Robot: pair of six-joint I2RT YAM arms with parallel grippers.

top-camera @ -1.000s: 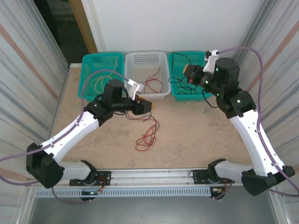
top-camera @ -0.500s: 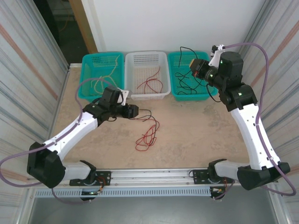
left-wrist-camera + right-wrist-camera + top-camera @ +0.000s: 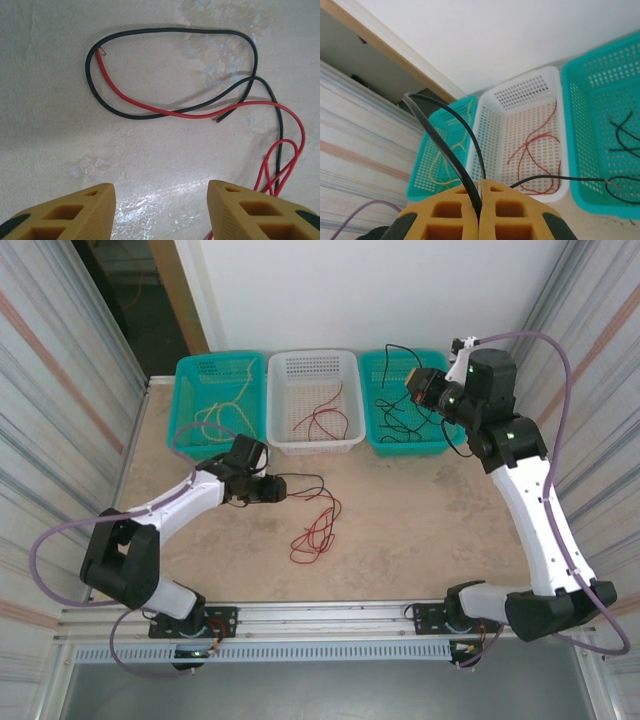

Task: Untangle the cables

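Observation:
My right gripper lowers over the teal basket of black cables next and releases its black cable, since cables of that same color already lie inside the basket.
My left gripper (image 3: 284,487) hangs low over the table with its jaws open and nothing between them (image 3: 160,189). Just ahead of it lie a black cable (image 3: 170,31) and a red cable (image 3: 150,107), which cross each other; the red one runs on into a tangle (image 3: 318,525) in mid-table. My right gripper (image 3: 410,390) is raised over the right teal basket (image 3: 432,445) and is shut on a black cable (image 3: 441,150). That cable loops up above the fingers and trails down into the basket.
Three baskets line the back edge. The left teal basket (image 3: 186,430) holds yellow cable (image 3: 222,410), the white basket (image 3: 275,435) holds red cable (image 3: 325,420), and the right teal one holds black cables (image 3: 395,418). Corrugated walls stand on both sides.
My left arm has folded in, and its gripper has dropped low and drawn back left from the white basket. My right gripper has lifted the black cable slightly and then held still.

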